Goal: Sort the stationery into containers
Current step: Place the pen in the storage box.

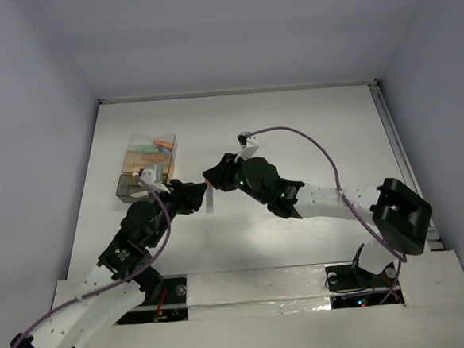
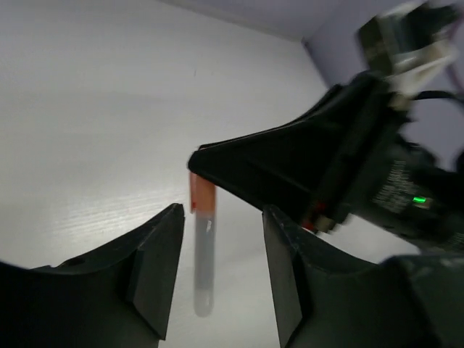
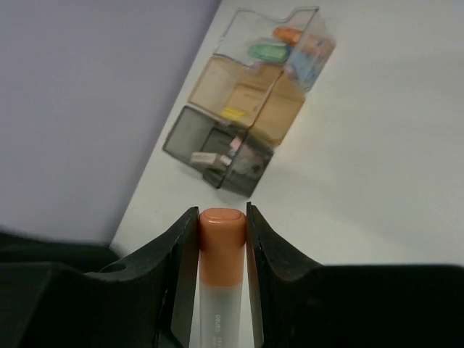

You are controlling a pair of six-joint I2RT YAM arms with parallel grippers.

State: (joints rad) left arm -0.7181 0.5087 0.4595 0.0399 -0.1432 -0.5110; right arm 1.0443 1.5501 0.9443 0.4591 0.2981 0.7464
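Observation:
I should next move my right gripper outward and to the left in the top view, over the tan section [image 1: 139,160]. It should release the highlighter [image 1: 209,201] there, where a yellow piece already lies.
My right gripper [image 3: 221,217] is shut on a highlighter [image 3: 220,250] with an orange cap and a frosted clear body, and holds it above the table. In the left wrist view the highlighter [image 2: 204,254] hangs from the right gripper's black fingers [image 2: 268,163]. It sits between my left gripper's [image 2: 222,232] open fingers without touching them. In the top view both grippers, left [image 1: 195,194] and right [image 1: 212,180], meet mid-table around the highlighter [image 1: 209,201]. The container [image 1: 148,168] stands just to their left. Its clear section [image 3: 290,43] holds several green, orange and pink pieces.
The container also has a tan section [image 3: 243,98] and a dark grey section [image 3: 217,152] with small items inside. It stands near the table's left edge by the purple wall [image 3: 87,94]. A purple cable [image 1: 309,141] loops over the right arm.

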